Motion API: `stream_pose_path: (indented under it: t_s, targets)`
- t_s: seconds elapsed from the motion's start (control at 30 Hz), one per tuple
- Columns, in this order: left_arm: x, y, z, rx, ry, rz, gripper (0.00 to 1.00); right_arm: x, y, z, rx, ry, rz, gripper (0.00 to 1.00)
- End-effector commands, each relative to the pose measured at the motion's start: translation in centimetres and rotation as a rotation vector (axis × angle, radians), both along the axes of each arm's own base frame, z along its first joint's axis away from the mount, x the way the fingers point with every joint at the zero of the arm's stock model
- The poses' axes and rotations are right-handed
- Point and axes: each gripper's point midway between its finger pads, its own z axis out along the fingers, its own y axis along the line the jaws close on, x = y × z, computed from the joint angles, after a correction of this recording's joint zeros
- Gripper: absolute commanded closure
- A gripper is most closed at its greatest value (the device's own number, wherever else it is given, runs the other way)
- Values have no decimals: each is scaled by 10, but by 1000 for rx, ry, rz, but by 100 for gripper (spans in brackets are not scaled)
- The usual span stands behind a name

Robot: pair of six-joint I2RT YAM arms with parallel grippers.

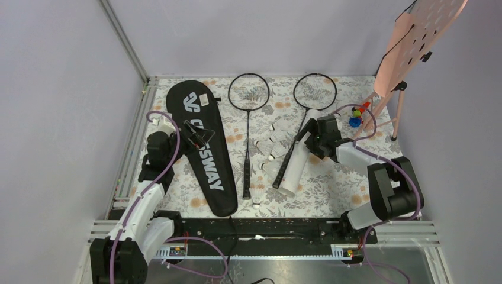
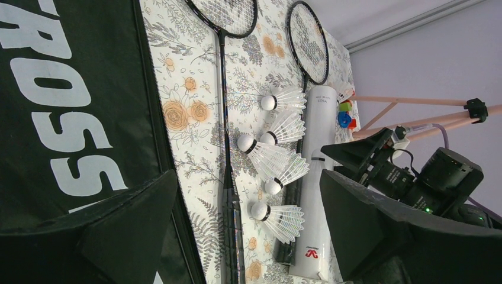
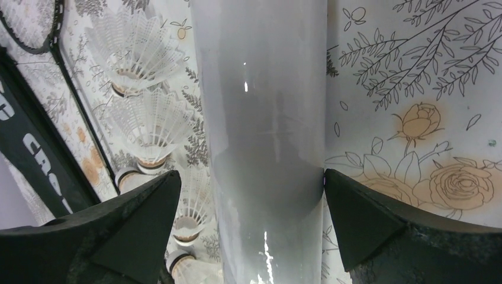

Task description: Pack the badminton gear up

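Note:
My right gripper still has its finger by the shuttlecocks clear of the tube (image 1: 295, 171), so next it should ease down a little around it and close on both its sides.
The black "CROSSWAY" bag (image 1: 204, 154) lies closed at the left. Two black rackets lie beside it, one (image 1: 247, 136) straight and one (image 1: 296, 136) slanted. The long white tube (image 1: 295, 171) lies along the slanted racket. Several white shuttlecocks (image 1: 273, 142) lie loose between the rackets, and one (image 1: 257, 194) lies near the front. My left gripper (image 1: 199, 135) hangs open and empty over the bag (image 2: 71, 106). My right gripper (image 1: 303, 138) is open and straddles the tube (image 3: 266, 118). Its right finger (image 3: 379, 225) touches the tube's side, and the left finger (image 3: 106, 231) stands apart from it.
A pink perforated board (image 1: 420, 35) on a stand rises at the back right, its legs reaching the table. Small coloured toys (image 1: 357, 112) lie by the legs. A metal rail (image 1: 133, 148) runs along the left edge. Purple cables loop off both arms.

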Motion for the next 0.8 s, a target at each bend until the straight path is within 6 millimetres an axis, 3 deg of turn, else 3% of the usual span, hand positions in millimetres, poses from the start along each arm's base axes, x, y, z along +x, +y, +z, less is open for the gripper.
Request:
stream_pose_path:
  t_s: [0.0,0.23,0.57,0.63,0.77]
  targets:
    - [1,-4,15,-13,-68,-23,1,18,5,4,-18,-28,-34,1]
    - [4,-4,14,-12,-62,-20,1,11,4,-14,-82,36,-26,2]
    - [-2,-1,26,-11,-95,-4,1,8,6,-19,-103,24,36,29]
    - [-4,1,27,-9,-99,5,1,4,5,-15,-109,20,49,32]
    - [-11,-1,41,-6,-147,-9,1,-8,15,19,-65,-32,136,38]
